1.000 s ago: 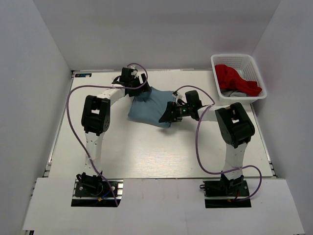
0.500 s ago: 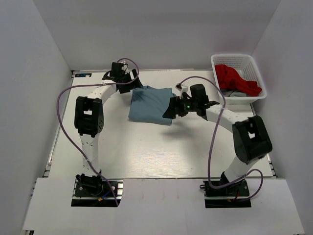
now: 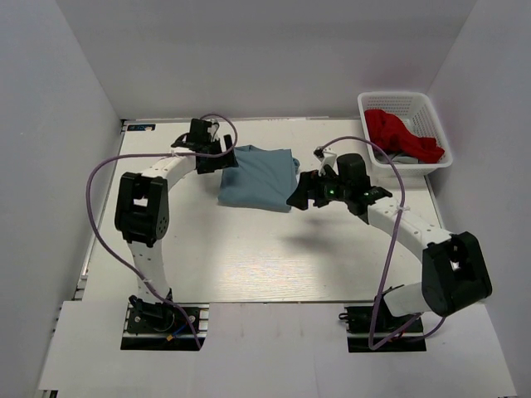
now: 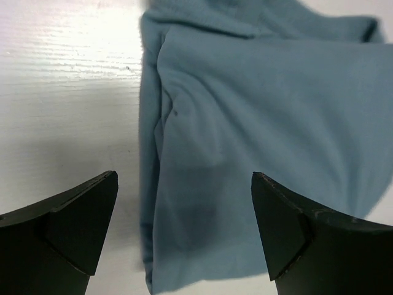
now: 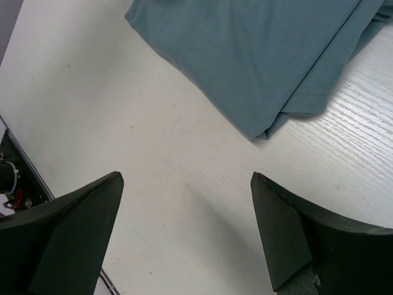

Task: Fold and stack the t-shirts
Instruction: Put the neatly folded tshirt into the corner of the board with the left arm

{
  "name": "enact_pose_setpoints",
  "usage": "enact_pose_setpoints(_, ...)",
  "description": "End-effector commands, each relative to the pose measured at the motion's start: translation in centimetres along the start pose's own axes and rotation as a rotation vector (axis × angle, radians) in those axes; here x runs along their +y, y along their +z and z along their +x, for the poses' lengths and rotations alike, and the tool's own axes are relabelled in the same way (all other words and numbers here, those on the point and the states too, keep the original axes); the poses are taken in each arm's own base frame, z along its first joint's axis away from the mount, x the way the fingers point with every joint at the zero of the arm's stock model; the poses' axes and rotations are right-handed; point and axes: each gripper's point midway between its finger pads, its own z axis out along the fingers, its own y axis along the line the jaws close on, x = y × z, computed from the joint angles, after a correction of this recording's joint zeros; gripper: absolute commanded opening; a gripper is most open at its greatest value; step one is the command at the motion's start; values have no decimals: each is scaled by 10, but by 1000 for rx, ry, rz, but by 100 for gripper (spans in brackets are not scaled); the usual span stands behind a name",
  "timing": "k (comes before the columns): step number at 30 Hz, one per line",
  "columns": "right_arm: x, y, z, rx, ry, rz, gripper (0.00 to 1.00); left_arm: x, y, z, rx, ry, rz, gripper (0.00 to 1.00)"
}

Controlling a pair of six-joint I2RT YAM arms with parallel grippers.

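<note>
The left gripper's open fingers are already on both sides of the edge below, so it needs to move down onto the grey-blue t-shirt's edge farthest from the basket [image 4: 153, 153].
A grey-blue t-shirt [image 3: 257, 176] lies folded into a rough rectangle at the far middle of the table. It fills the left wrist view [image 4: 258, 123] and shows at the top of the right wrist view [image 5: 258, 55]. My left gripper [image 3: 222, 157] is open and empty, hovering at the shirt's far left corner. My right gripper [image 3: 299, 199] is open and empty, just off the shirt's near right corner, above bare table. A red t-shirt [image 3: 402, 135] lies crumpled in the basket with some grey cloth under it.
A white lattice basket [image 3: 404, 101] stands at the far right corner of the table. White walls close in the table on the left, back and right. Purple cables loop off both arms.
Both grippers have let go of the grey-blue shirt, which now lies flat and squarer. My right arm has swung right and back from it; my left gripper has drawn off slightly.
</note>
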Motion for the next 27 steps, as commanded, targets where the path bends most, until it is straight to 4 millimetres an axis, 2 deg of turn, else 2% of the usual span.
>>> enact_pose_setpoints(1,2,-10,-14,-59,-21,29,90,11,16,21,53,52,-51,100)
enact_pose_setpoints(2,1,-12,-7,-35,-4,35,90,16,20,21,57,52,-75,100)
enact_pose_setpoints(3,0,-13,-5,-29,-9,37,90,23,30,31,84,60,-95,95)
enact_pose_setpoints(5,-5,-16,-3,-33,-13,71,90,21,36,32,102,78,-103,90)
enact_pose_setpoints(6,-8,-18,-3,-35,-29,84,90,17,39,38,121,102,-93,83)
enact_pose_setpoints(8,-19,-21,2,-26,-22,152,90,16,47,49,152,142,-84,74)
enact_pose_setpoints(9,-21,-22,2,-23,-26,166,90,17,50,47,143,161,-104,55)
enact_pose_setpoints(11,-32,-24,8,-12,-16,219,90,23,51,52,186,195,-127,38)
enact_pose_setpoints(12,-35,-27,5,-28,-21,242,90,25,50,52,202,206,-140,23)
enact_pose_setpoints(13,-42,-28,12,-19,-15,270,90,30,49,53,207,220,-164,0)
enact_pose_setpoints(15,-50,-32,12,-34,-16,315,90,32,42,42,177,243,-188,0)
enact_pose_setpoints(18,-60,-34,15,-33,-7,366,90,49,26,13,96,248,-284,0)
enact_pose_setpoints(19,-61,-34,15,-32,-3,372,90,65,14,-3,53,241,-370,0)
enact_pose_setpoints(20,-64,-34,17,-31,3,383,90,70,7,-15,24,265,-414,0)
enact_pose_setpoints(22,-70,-35,15,-52,1,408,90,96,-8,-42,-31,298,-525,0)
enact_pose_setpoints(23,-73,-35,15,-55,8,420,90,97,-13,-58,-62,302,-526,0)
enact_pose_setpoints(25,-77,-34,19,-27,26,436,90,118,-18,-73,-77,296,-573,0)
enact_pose_setpoints(26,-74,-36,6,-44,22,434,90,123,-22,-87,-96,311,-580,0)
enact_pose_setpoints(27,-73,-36,9,-19,12,435,90,141,-19,-87,-73,311,-603,0)
